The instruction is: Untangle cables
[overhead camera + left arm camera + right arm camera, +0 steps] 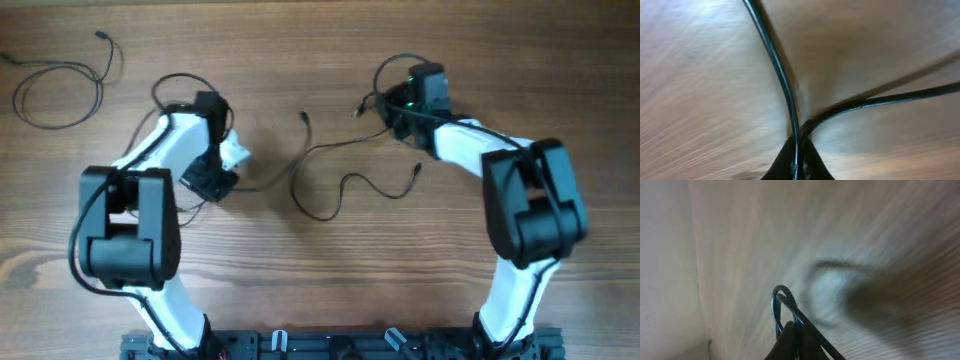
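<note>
My left gripper will next pull its cable away from my base to the open table (pixel 85 152) beside the separate cable loop, then open.
One thin black cable (pixel 58 95) lies apart as a loose loop at the far left. Two more cables (pixel 335 195) cross each other loosely at the table's middle, with plug ends (pixel 303 117) pointing away. My left gripper (pixel 212 180) is shut on a cable at the left end of this tangle. In the left wrist view, its fingers (pixel 798 162) pinch a cable (pixel 774 60) that forks upward and to the right. My right gripper (pixel 400 118) is shut on a cable at the right end. In the right wrist view, its fingers (pixel 796 339) hold a small bent cable loop (pixel 776 300).
The wooden table (pixel 300 290) carries both arm bases along its near edge. The arms' own thicker black cables (pixel 180 85) loop behind each wrist. The separate cable loop lies near the far left edge.
</note>
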Robot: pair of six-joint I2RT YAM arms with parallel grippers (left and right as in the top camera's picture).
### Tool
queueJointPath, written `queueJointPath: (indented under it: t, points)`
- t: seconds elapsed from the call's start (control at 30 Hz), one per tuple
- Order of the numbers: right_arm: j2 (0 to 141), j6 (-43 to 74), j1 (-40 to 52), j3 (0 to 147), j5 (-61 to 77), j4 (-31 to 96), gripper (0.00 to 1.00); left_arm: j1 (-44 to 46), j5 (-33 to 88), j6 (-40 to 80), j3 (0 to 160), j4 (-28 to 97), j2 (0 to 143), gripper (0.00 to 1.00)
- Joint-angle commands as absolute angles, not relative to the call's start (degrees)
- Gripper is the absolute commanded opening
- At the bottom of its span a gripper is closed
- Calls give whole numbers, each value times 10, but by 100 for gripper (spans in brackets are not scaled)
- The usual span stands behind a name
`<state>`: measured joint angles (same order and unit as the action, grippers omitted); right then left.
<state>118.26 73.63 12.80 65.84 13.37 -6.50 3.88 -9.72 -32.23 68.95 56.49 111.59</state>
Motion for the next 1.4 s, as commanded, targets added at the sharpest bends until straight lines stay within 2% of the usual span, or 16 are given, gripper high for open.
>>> queueJointPath:
  t: [0.0,0.13,0.17,0.2,0.23,0.3,0.4,0.53,0.7,0.97,1.1,1.2,1.27,1.3,1.33,1.37]
  points:
    - [1100,653,38,655,98,-6,4,-5,-65,-165,678,545,1116,4]
    - [1082,529,-40,655,84,176,6,-7,83,-22,678,544,1116,4]
    - [1082,487,-48,655,49,234,13,-7,112,-4,678,541,1116,4]
    - [1082,467,-50,655,33,257,22,-7,134,11,678,533,1116,4]
    - [1082,434,-51,655,18,287,38,-7,162,31,678,518,1116,4]
    - [1082,400,-46,655,21,324,81,-7,186,90,678,477,1115,4]
    - [1082,401,-37,655,39,342,99,-7,186,125,707,427,1105,4]
    - [1082,406,-21,655,60,340,100,-8,147,92,828,337,1079,4]
    - [1082,407,8,655,60,337,100,-8,147,92,893,98,1076,4]
    - [1082,407,33,655,60,317,100,-29,89,93,891,181,1149,4]
    - [1082,404,35,655,60,321,100,-46,-15,95,891,199,1188,4]
    - [1077,390,30,660,55,321,100,-43,37,127,892,175,1187,17]
    - [1059,390,17,677,54,344,100,-28,83,127,892,161,1187,45]
    - [1040,390,5,688,54,363,100,-17,79,127,893,164,1180,64]
    - [994,385,-15,706,53,399,100,-1,76,127,893,163,1166,100]
    - [959,373,-26,707,58,402,100,27,74,127,893,150,1136,100]
